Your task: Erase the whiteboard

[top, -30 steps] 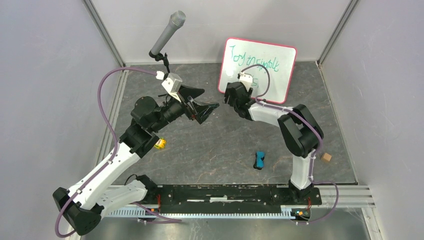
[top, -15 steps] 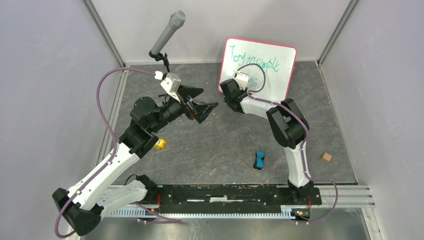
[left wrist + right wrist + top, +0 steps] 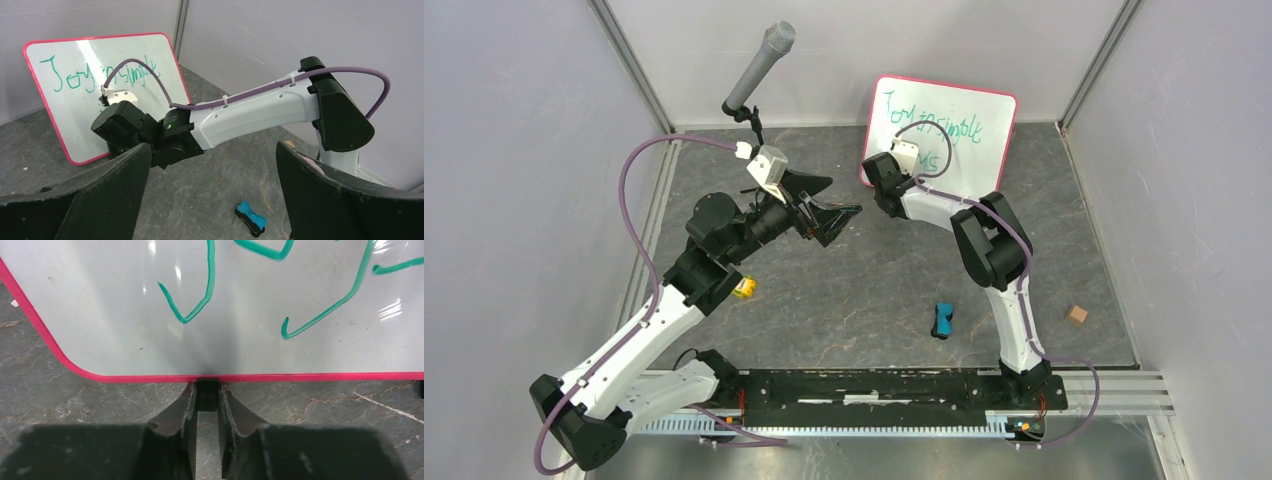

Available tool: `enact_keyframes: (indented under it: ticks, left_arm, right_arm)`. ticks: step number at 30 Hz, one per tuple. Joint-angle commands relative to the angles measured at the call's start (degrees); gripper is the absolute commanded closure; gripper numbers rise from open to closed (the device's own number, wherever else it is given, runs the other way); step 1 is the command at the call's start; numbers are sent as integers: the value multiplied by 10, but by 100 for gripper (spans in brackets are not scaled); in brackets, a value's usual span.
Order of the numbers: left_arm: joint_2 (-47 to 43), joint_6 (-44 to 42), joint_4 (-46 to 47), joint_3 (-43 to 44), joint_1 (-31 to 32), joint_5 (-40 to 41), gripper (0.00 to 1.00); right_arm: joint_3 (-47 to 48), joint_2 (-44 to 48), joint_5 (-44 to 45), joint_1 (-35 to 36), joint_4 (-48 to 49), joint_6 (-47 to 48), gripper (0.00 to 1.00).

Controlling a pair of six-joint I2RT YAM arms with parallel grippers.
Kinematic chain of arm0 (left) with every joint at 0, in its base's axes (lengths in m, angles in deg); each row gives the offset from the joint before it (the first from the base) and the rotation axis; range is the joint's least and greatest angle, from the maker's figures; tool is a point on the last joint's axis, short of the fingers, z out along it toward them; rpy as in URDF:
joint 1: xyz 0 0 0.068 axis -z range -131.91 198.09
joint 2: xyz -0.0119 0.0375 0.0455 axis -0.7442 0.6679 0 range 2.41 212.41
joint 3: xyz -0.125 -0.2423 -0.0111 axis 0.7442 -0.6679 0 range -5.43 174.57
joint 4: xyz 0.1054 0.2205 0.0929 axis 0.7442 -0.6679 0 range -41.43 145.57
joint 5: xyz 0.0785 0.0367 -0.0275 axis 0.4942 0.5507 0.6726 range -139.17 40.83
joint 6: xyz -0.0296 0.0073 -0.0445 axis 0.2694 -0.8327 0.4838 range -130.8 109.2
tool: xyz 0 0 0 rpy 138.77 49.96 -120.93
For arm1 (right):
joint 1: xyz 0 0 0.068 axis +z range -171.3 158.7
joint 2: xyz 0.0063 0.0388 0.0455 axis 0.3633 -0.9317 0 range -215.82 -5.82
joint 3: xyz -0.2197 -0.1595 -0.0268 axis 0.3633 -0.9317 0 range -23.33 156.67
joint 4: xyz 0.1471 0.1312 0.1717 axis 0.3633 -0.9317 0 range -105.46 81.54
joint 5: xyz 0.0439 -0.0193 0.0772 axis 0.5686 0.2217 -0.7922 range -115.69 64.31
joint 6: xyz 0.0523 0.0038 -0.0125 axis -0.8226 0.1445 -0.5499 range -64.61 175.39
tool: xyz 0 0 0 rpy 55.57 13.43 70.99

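The whiteboard is leaning far out at the back wall, so my right gripper should drag the whiteboard's black foot back toward the blue block, turning, then open.
The whiteboard leans upright at the back of the table, pink-red framed, with green handwriting on its face. In the right wrist view its lower edge fills the top, and a small black foot sticks out below it. My right gripper is shut on that foot, one finger on each side; from above it sits at the board's lower left corner. My left gripper hovers wide open left of the board, holding nothing.
A blue bone-shaped block with a black underside lies on the grey floor in front of the right arm. A microphone stands at the back left. A yellow item and a wooden cube lie near the sides.
My right gripper moved left and down to the board's bottom edge, and its jaws closed on the black foot. The left arm stayed put, still open.
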Motion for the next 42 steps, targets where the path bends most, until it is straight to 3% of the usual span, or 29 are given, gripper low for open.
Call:
enact_keyframes:
  ticks: [1, 5, 14, 19, 27, 35, 37, 42]
  left_arm:
    - [5, -2, 12, 20, 1, 1, 0]
    - [-3, -6, 6, 17, 1, 25, 0]
    - [-13, -6, 5, 6, 1, 74, 0]
    - [-6, 11, -5, 6, 1, 99, 0]
    - [1, 25, -13, 9, 1, 107, 0]
    - [-5, 27, -14, 10, 1, 103, 0]
    - [-5, 24, -14, 10, 1, 107, 0]
    - [-6, 11, -29, 19, 1, 111, 0]
  right_arm:
    - [24, -1, 1, 0, 6, 35, 85]
    - [-18, 27, -27, 11, 33, 96, 100]
    - [-216, 149, -129, 23, 127, 202, 100]
    - [-288, 198, -215, 27, 111, 252, 100]
    - [-507, 362, -259, 40, 138, 221, 100]
    - [-585, 437, -265, 74, 130, 208, 98]
    - [-585, 452, -266, 77, 122, 216, 92]
    - [-578, 491, -273, 79, 94, 239, 43]
